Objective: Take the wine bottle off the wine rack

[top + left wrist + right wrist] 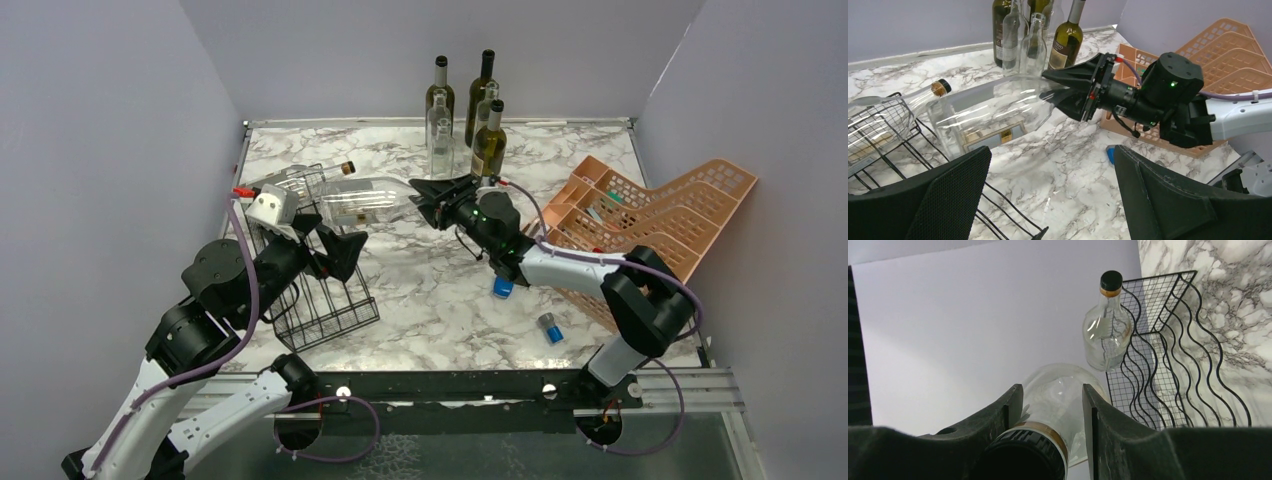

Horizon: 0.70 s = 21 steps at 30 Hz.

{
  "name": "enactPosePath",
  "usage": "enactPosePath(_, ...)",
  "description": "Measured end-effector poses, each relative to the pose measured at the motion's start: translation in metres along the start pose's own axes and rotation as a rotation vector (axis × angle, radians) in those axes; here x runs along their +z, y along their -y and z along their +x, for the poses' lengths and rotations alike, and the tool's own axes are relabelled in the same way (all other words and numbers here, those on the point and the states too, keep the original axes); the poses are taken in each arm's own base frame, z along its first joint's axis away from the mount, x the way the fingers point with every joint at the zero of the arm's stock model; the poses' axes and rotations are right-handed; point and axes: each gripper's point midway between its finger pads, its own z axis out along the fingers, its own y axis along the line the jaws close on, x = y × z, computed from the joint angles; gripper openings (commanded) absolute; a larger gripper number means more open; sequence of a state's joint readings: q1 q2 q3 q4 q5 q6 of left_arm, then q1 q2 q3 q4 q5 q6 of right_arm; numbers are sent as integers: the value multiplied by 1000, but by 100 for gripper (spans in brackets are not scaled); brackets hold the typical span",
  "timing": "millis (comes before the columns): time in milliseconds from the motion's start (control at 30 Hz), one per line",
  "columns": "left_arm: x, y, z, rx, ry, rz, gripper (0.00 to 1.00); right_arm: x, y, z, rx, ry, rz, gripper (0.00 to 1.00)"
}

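The right gripper needs to move toward the mesh organizer next, turn its fingers down and release the bottle with its base down on the marble beside the organizer, because the bottle hangs level now.
A clear wine bottle [365,200] lies level, its base at the upper right edge of the black wire wine rack [310,290]. My right gripper [425,190] is shut on its neck just below the black cap [1023,460], with the bottle [1058,395] running away between the fingers [1098,410]. In the left wrist view the bottle [993,110] seems to hang just above the marble beside the rack [898,150]. A second clear bottle [290,185] lies on the rack. My left gripper [345,250] is open and empty over the rack's right side.
Several upright bottles [470,110] stand at the back wall. An orange-pink mesh organizer [650,210] leans at the right. Two small blue caps [503,288] [550,328] lie near the right arm. Walls close in left, back and right.
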<state>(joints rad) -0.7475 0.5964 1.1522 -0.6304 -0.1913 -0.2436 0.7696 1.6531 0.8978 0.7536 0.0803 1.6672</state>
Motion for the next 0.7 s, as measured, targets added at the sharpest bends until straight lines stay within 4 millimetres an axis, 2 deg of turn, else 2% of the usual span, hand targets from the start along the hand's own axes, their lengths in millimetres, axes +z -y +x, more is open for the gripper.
enactPosePath(167, 1, 0, 1, -2, -3, -1, 99, -19, -11, -25, -24, 40, 9, 23)
enactPosePath(400, 1, 0, 0, -7, -2, -3, 99, -41, -15, -62, -53, 108, 56, 23)
enactPosePath(533, 3, 0, 2, -9, -8, -5, 99, -49, -5, -82, -59, 135, 102, 23)
enactPosePath(700, 5, 0, 4, -13, -18, -8, 99, -62, 21, -104, -62, 152, 199, 21)
